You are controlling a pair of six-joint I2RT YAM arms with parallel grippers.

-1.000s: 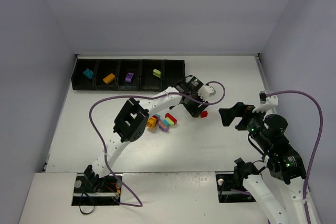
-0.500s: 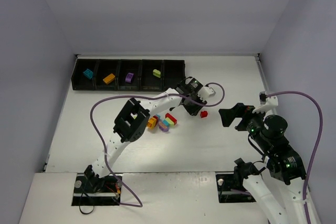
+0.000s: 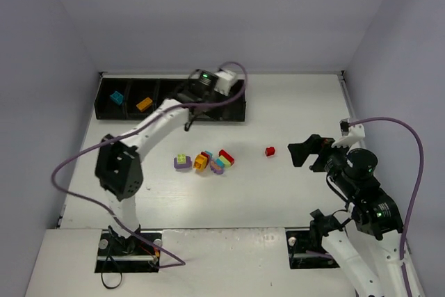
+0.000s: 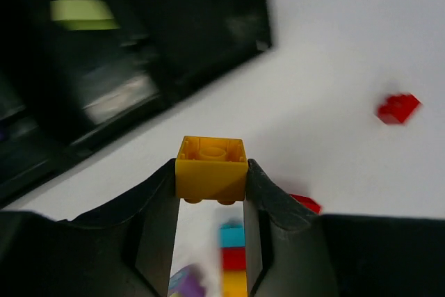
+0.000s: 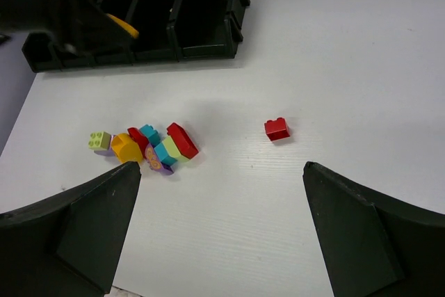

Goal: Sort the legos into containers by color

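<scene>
The bin holding an orange brick [image 3: 142, 100] is to the left of my left gripper in the top view. My left gripper will swing sideways over that bin next and release my matching brick.
My left gripper [image 4: 211, 180] is shut on an orange brick [image 4: 211, 170] and holds it in the air just in front of the row of black bins [image 3: 233, 106]; in the top view my left gripper [image 3: 187, 117] is by the middle bins. The bins hold a teal brick [image 3: 116, 98], an orange brick [image 3: 144, 104] and a lime brick [image 4: 82, 10]; my arm hides the others. A mixed pile of bricks [image 3: 208, 161] lies mid-table, with a lime-on-purple piece [image 3: 182, 162] at its left. A lone red brick [image 3: 270, 151] lies right of it. My right gripper [image 3: 300, 152] is open and empty, right of the red brick [image 5: 277, 129].
The pile [image 5: 146, 147] holds orange, red, teal, lime and purple bricks stuck or lying together. Grey walls close in the table on three sides. The left arm's purple cable loops over the table's left part.
My left arm has swung from beside the lone red brick up and left to the bins, carrying the orange brick. The right arm has hardly moved.
</scene>
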